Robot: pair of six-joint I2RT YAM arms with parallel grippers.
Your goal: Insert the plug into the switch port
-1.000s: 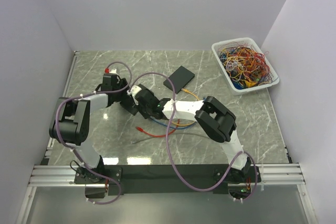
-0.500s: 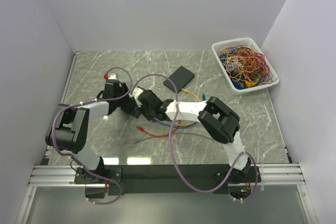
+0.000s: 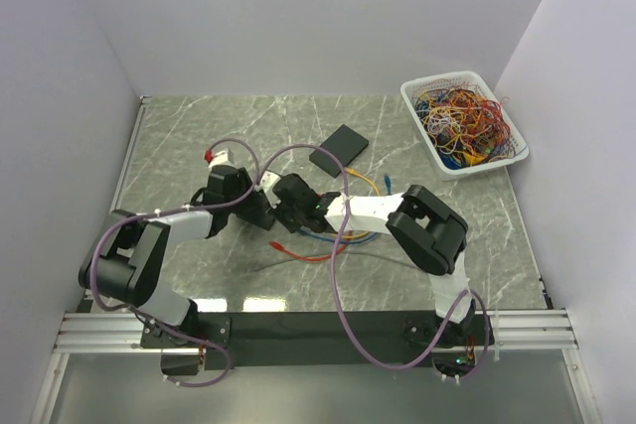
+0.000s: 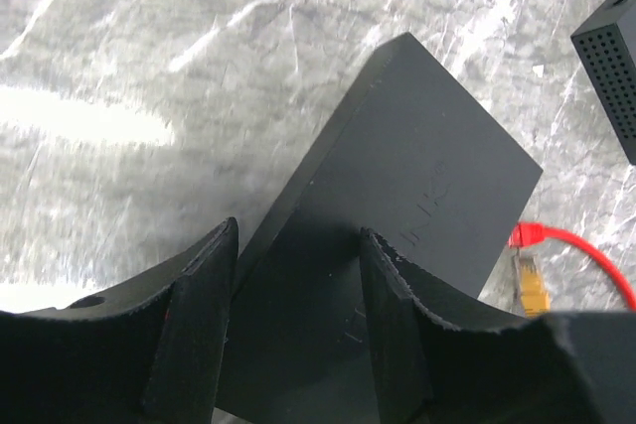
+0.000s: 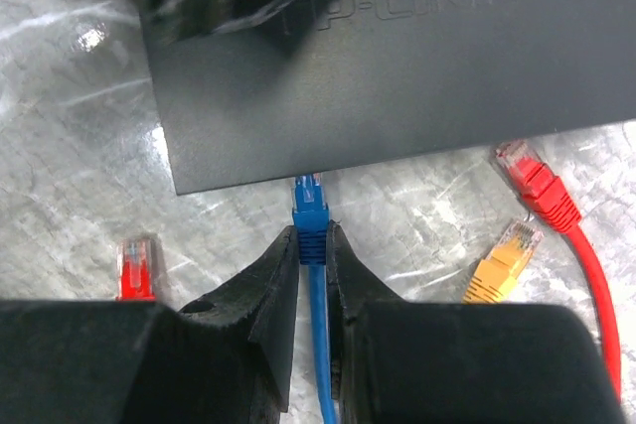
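Note:
The switch lies to the left of my right gripper in the top view. My right gripper should next push toward the switch's near edge [image 3: 269, 222] [image 5: 309, 174] and let go of the blue plug there.
The black switch [image 5: 397, 57] lies on the marble table. In the top view the two grippers hide most of it. My left gripper [image 4: 298, 245] is closed over one end of the switch [image 4: 417, 176], with a finger on each side. My right gripper [image 5: 312, 240] is shut on the blue plug [image 5: 309, 208]. The plug's tip touches the switch's near edge. The blue cable [image 3: 320, 237] trails back under the right wrist. In the top view the left gripper [image 3: 255, 208] and right gripper [image 3: 282, 212] meet at the table's middle.
A red plug [image 5: 134, 267], a second red plug [image 5: 527, 178] and a yellow plug [image 5: 502, 265] lie beside the switch. A second black box [image 3: 339, 148] sits behind. A white basket [image 3: 422, 131] of tangled cables stands at the back right.
Both grippers and the switch between them have shifted right and toward the near edge. The left wrist has swung nearer.

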